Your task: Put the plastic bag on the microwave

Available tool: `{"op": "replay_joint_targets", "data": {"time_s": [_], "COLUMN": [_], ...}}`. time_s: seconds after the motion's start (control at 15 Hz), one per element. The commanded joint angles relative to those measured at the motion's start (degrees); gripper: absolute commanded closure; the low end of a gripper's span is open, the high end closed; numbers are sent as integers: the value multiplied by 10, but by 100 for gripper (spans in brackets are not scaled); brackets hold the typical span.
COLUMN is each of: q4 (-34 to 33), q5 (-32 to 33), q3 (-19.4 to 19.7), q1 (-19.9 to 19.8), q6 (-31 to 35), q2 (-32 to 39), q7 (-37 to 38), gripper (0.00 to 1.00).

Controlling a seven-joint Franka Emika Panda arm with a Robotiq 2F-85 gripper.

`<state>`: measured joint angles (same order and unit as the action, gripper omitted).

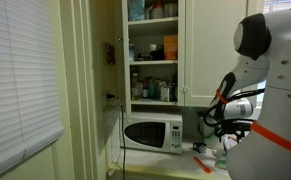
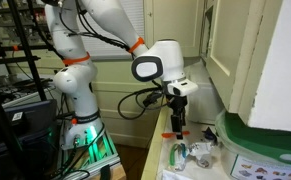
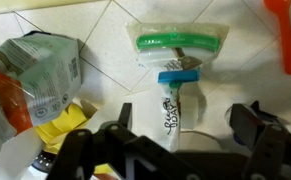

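Note:
The top of the clear plastic bag (image 2: 181, 151) (image 3: 174, 95), by the blue cap, is between my open fingers. I should lower my gripper around it and close.
In the wrist view a clear zip bag (image 3: 175, 48) with a green seal strip lies flat on the tiled counter. A white tube with a blue cap (image 3: 173, 100) lies at its near edge. My gripper (image 3: 185, 125) is open, and its two dark fingers straddle the tube well above the counter. In an exterior view the gripper (image 2: 178, 126) hangs straight down over clear plastic items (image 2: 190, 153) on the counter. The white microwave (image 1: 153, 133) stands on the counter below the open cabinet, to the left of my arm (image 1: 225, 110).
A crumpled printed bag (image 3: 40, 75) with a yellow item (image 3: 63, 125) under it lies left of the gripper. An orange tool (image 3: 283, 35) lies at the upper right and also shows on the counter (image 1: 203, 163). Open cabinet shelves (image 1: 153, 45) hang above the microwave.

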<state>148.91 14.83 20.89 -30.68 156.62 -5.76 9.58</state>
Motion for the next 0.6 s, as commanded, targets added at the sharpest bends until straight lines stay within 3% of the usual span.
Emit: {"op": "replay_joint_targets", "data": {"time_s": [0.0, 0.47, 0.53], "q4": [-18, -40, -43], "q5": [14, 35, 38], "q3": [11, 16, 21], "q1": [6, 11, 15], "q6": [86, 204, 209], "q2": [69, 166, 174], "q7": [35, 96, 100], "gripper": [0, 0, 14]}}
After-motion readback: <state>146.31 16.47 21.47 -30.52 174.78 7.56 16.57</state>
